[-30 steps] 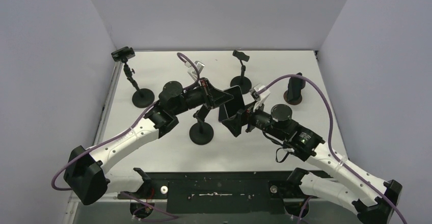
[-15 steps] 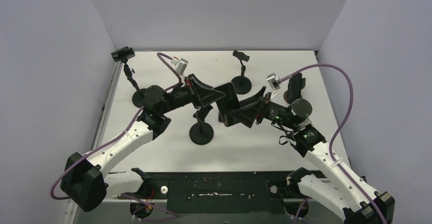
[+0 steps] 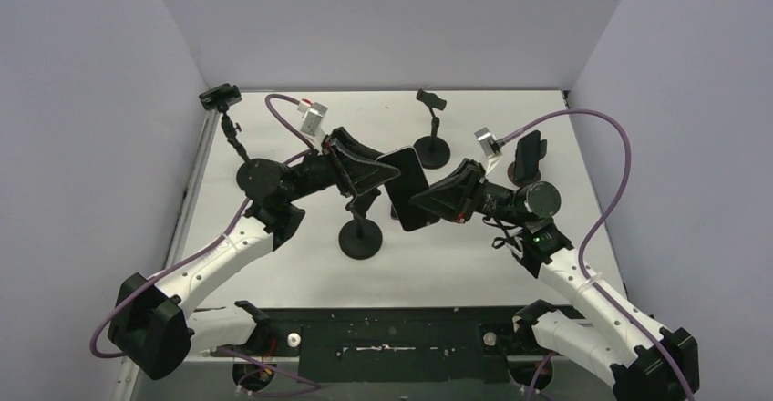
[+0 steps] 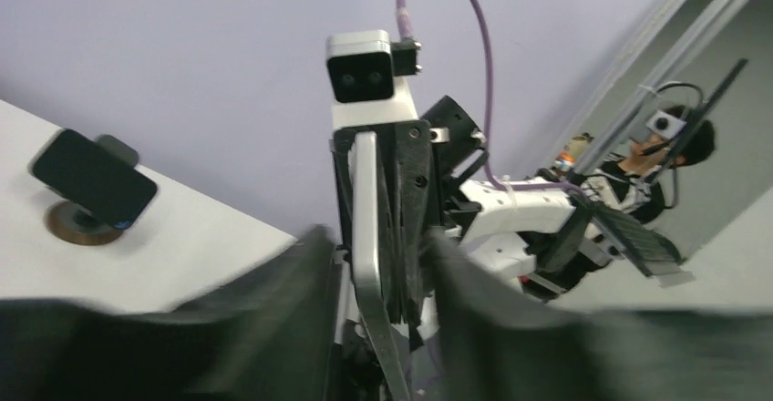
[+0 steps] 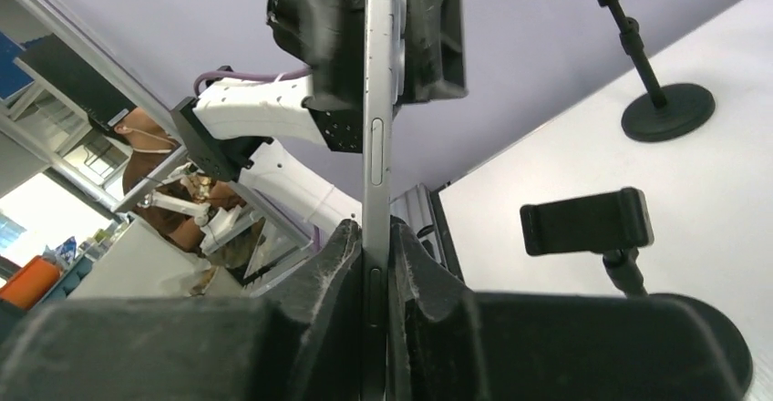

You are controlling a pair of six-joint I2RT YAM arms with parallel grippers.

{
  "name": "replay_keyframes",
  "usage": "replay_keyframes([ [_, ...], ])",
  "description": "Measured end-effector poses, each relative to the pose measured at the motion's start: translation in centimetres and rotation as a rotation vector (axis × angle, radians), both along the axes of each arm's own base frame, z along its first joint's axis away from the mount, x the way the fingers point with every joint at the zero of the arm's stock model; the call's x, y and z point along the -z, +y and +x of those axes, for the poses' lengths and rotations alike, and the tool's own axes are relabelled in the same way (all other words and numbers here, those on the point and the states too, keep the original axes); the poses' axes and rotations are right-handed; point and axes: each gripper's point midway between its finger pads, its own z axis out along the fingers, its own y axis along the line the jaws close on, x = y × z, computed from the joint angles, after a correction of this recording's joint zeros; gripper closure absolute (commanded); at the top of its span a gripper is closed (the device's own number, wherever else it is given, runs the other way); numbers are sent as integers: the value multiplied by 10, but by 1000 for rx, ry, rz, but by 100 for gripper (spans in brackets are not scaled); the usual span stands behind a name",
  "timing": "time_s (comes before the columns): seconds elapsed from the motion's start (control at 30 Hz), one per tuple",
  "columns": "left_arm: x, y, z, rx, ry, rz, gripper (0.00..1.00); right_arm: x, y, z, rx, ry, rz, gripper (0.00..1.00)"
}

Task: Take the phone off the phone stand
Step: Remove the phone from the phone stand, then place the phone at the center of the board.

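Note:
The phone already hangs clear of every stand, so my right gripper tilts downward next and lowers the phone to release it on the tabletop below.
The phone (image 3: 410, 187) hangs in the air over the table's middle, held between my two arms and clear of every stand. My right gripper (image 3: 430, 199) is shut on its lower edge; the right wrist view shows both pads pressed against the thin phone edge (image 5: 378, 128), with the gripper (image 5: 376, 237) clamped tight. My left gripper (image 3: 387, 171) straddles the opposite edge. In the left wrist view its blurred fingers (image 4: 310, 273) stand a little apart from the phone (image 4: 365, 228), so that gripper (image 4: 378, 246) is open. Just below the phone stands a black phone stand (image 3: 362, 230), its clamp bare.
A tall stand (image 3: 239, 150) stands at the back left and another stand (image 3: 431, 137) at the back middle. A second phone (image 3: 527, 157) rests on a brown-based holder at the right, also visible as a dark phone (image 4: 91, 182). White walls close in three sides.
My right gripper swung in and shut on the phone. The left gripper's jaws loosened slightly and its arm drew back to the left. The phone stayed in the air, turned a little.

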Motion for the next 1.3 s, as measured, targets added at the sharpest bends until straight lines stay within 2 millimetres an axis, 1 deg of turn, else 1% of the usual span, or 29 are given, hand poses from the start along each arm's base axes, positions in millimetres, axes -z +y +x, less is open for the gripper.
replay_keyframes([
  [0.03,0,1,2,-10,-7,1,27,1,0,1,7,4,-4,100],
  [0.07,0,3,5,-26,-5,1,7,3,-1,2,19,9,-15,100],
  [0.1,-1,5,8,-50,-11,4,3,7,-2,4,41,13,-30,100],
  [0.17,-1,17,18,-129,-8,14,3,14,-5,13,105,21,-73,100],
  [0.2,-2,26,23,-184,-5,19,3,16,-7,18,143,26,-93,100],
  [0.3,-11,58,38,-373,-12,25,3,23,-19,43,309,47,-175,100],
  [0.37,-20,87,45,-543,-27,26,3,37,-29,60,420,78,-241,100],
  [0.43,-27,114,47,-699,-41,25,3,64,-39,77,513,141,-328,100],
  [0.47,-28,125,47,-757,-43,29,3,76,-43,83,544,167,-362,100],
  [0.53,-28,154,48,-908,-38,46,2,116,-51,95,607,249,-459,100],
  [0.6,-24,182,47,-1043,-21,66,3,152,-59,101,644,324,-538,100],
  [0.67,-15,207,45,-1164,8,100,3,194,-70,102,673,411,-622,100],
  [0.7,-10,215,44,-1199,23,113,3,207,-73,101,680,440,-648,100],
  [0.77,7,232,43,-1275,61,161,2,231,-78,103,692,503,-686,100],
  [0.83,26,242,42,-1318,100,214,3,250,-81,107,703,552,-709,100],
  [0.9,49,249,40,-1344,141,278,3,263,-82,114,714,589,-713,100],
  [1.03,83,255,36,-1357,213,372,3,285,-82,130,730,645,-704,100],
  [1.13,100,257,32,-1352,261,412,3,299,-82,137,743,688,-699,100],
  [1.3,121,258,25,-1340,321,435,2,316,-80,149,752,737,-670,100],
])
